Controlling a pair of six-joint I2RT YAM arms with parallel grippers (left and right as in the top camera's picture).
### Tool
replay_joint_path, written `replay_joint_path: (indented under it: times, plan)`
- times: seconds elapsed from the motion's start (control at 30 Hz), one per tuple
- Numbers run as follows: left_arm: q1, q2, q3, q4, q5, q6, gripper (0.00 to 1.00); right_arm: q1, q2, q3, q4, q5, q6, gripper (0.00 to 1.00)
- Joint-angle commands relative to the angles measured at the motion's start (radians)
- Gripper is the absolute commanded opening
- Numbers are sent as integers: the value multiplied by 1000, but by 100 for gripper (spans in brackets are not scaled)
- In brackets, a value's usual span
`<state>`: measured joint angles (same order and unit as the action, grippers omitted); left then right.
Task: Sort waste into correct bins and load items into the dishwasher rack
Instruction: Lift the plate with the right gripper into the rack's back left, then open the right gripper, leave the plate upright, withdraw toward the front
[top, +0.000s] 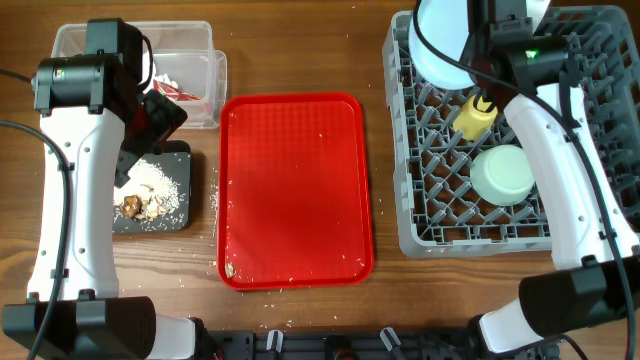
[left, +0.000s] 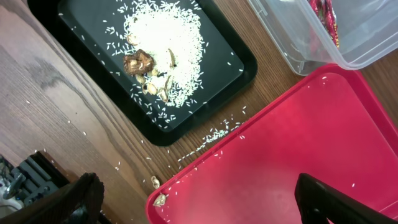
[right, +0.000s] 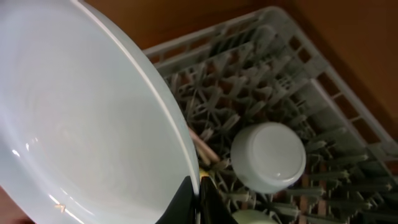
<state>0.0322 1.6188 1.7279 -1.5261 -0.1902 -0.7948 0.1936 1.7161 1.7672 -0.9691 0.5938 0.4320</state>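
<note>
My right gripper will next lower the plate to the rack's far corner, below it and to its left in the overhead view, clear of the yellow cup, and let go.
My right gripper (right: 198, 200) is shut on the rim of the larger light blue plate (right: 93, 124) and holds it tilted over the far left corner of the grey dishwasher rack (top: 420, 215); the plate also shows in the overhead view (top: 440, 45). In the rack are the yellow cup (top: 473, 117) and the mint-green bowl (top: 502, 174), upside down. My left gripper (left: 205, 211) is open and empty above the black tray. The black tray (left: 230, 68) holds rice crumbs (left: 165, 37) and brown lumps (left: 137, 62). The clear tub (left: 298, 37) holds the red wrapper (left: 326, 18). The saucer is not in view, but the pink utensil's handle shows in the rack beside the plate.
The flat red serving tray (top: 295, 190) lies in the middle of the table with a few crumbs at its near edge. Loose rice grains lie on the wood between it and the black tray (top: 180, 222). The clear tub (top: 80, 40) is at the far left.
</note>
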Motion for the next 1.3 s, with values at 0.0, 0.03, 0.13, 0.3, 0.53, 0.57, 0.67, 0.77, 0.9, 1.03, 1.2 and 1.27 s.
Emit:
replay_joint_path:
  times: [0.0, 0.03, 0.13, 0.3, 0.53, 0.57, 0.67, 0.77, 0.9, 1.03, 1.2, 1.27]
  plan:
    - [5, 3, 5, -2, -21, 5, 100, 5, 72, 7, 37, 90, 50, 4]
    - [5, 3, 5, -1, -21, 5, 100, 5, 89, 7, 43, 90, 53, 4]
    - [5, 3, 5, -1, -21, 5, 100, 5, 150, 7, 71, 86, 74, 4]
    - [5, 3, 5, -1, -21, 5, 100, 22, 225, 7, 90, 86, 75, 4]
    - [5, 3, 5, -1, -21, 5, 100, 71, 231, 7, 97, 86, 67, 4]
    - [5, 3, 5, -1, -21, 5, 100, 77, 231, 7, 97, 86, 65, 4]
    - [5, 3, 5, -1, -21, 5, 100, 91, 231, 7, 94, 84, 65, 4]
    - [5, 3, 5, -1, -21, 5, 100, 98, 227, 8, 93, 12, 35, 15]
    - [5, 3, 5, -1, -21, 5, 100, 100, 175, 8, 82, -170, 13, 52]
    - [5, 3, 5, -1, -21, 5, 100, 100, 54, 8, 69, -328, 13, 61]
    - [5, 3, 5, -1, -21, 5, 100, 100, -122, 7, -27, -409, 18, 66]
    - [5, 3, 5, -1, -21, 5, 100, 103, -183, 7, -103, -416, 48, 65]
